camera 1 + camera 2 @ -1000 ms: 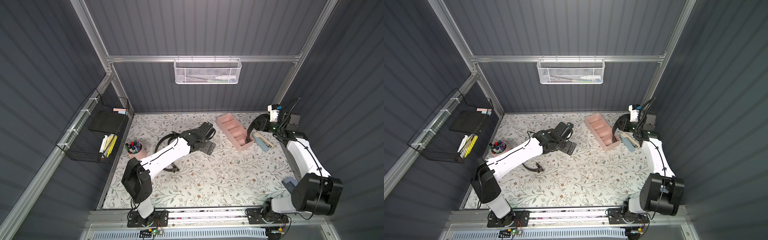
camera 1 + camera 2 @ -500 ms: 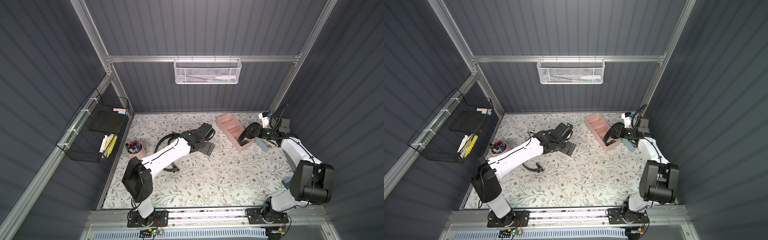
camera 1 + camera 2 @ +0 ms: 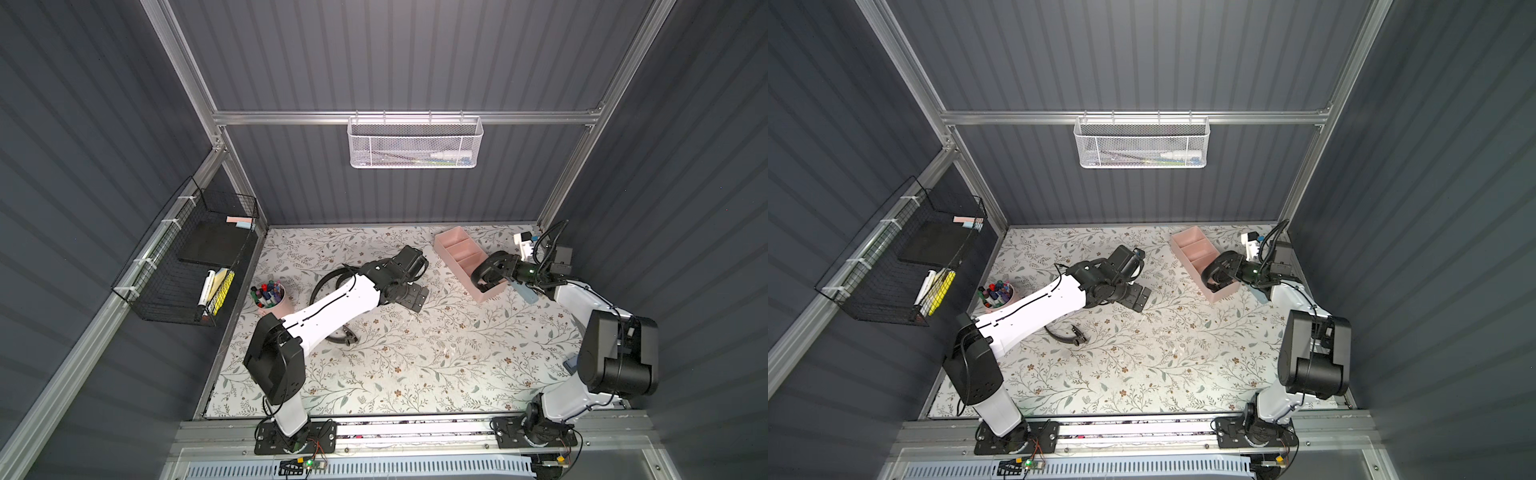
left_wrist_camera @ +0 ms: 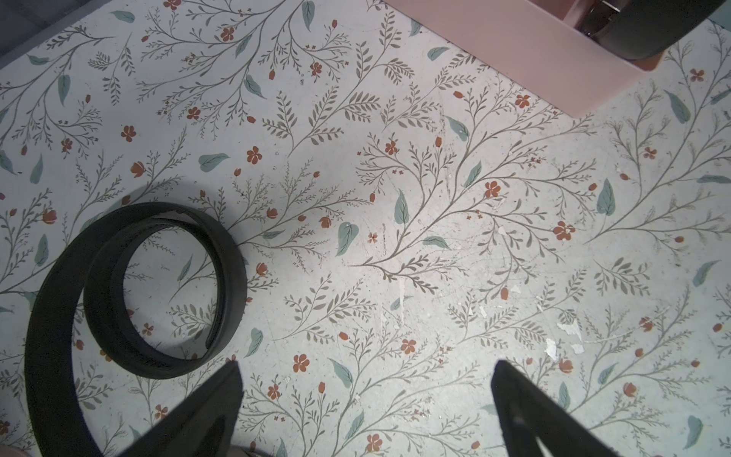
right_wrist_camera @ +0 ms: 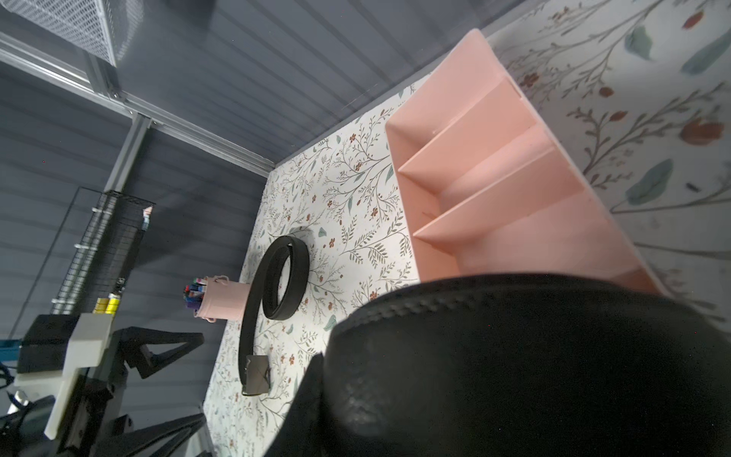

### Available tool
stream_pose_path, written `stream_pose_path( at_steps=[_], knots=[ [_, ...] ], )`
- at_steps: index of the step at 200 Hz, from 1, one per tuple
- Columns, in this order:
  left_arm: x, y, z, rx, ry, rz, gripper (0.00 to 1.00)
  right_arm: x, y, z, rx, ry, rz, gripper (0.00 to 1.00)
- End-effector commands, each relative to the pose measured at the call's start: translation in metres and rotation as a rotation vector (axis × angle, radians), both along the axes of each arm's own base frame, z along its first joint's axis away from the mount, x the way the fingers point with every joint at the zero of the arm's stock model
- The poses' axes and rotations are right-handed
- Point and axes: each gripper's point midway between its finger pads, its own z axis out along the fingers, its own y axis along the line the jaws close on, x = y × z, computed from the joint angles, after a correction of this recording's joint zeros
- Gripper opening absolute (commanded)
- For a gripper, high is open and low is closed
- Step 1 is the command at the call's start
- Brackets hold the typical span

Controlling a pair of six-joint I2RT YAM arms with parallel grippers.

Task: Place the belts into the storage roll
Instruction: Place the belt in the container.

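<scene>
The right gripper moves down toward the tray's nearest end section next and releases the coiled belt, since much of it still stands above the tray's rim.
The storage roll is a pale pink divided tray at the back right of the table, seen in both top views. My right gripper is shut on a tightly coiled black belt, held on edge at the tray's nearest end compartment. In the left wrist view that coil dips below the tray's rim. It fills the lower right of the right wrist view and hides most of the jaws. A second belt lies loosely curled on the table, buckle toward the front. My left gripper hovers open beside it.
A pink cup of markers stands at the table's left edge. A black wire basket hangs on the left wall and a white mesh basket on the back wall. A light blue object lies right of the tray.
My right gripper has carried the coiled belt leftward from beside the tray to its nearest end compartment. The left arm has barely moved.
</scene>
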Motion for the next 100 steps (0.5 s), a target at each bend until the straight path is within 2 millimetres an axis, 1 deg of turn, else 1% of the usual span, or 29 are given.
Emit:
stream_pose_path(
  at_steps=[1, 18, 42, 59, 85, 100],
  knots=[
    [0.004, -0.007, 0.001, -0.015, 0.013, -0.016, 0.99, 0.005, 0.006, -0.007, 0.083, 0.035, -0.019, 0.00],
    [0.006, -0.009, -0.001, -0.007, 0.017, -0.024, 0.99, 0.005, 0.008, -0.012, 0.113, 0.047, -0.027, 0.00],
    [0.008, -0.016, -0.006, -0.017, 0.035, -0.037, 0.99, 0.005, 0.013, -0.020, 0.140, 0.071, -0.025, 0.00],
    [0.012, -0.023, -0.007, -0.025, 0.041, -0.042, 0.99, 0.003, 0.014, -0.027, 0.153, 0.096, -0.036, 0.00],
    [0.022, -0.040, -0.006, -0.056, 0.046, -0.065, 0.99, 0.002, 0.010, -0.040, 0.160, 0.148, -0.076, 0.00],
    [0.029, -0.056, -0.007, -0.085, 0.050, -0.084, 0.99, 0.000, 0.006, -0.050, 0.167, 0.189, -0.103, 0.00]
  ],
)
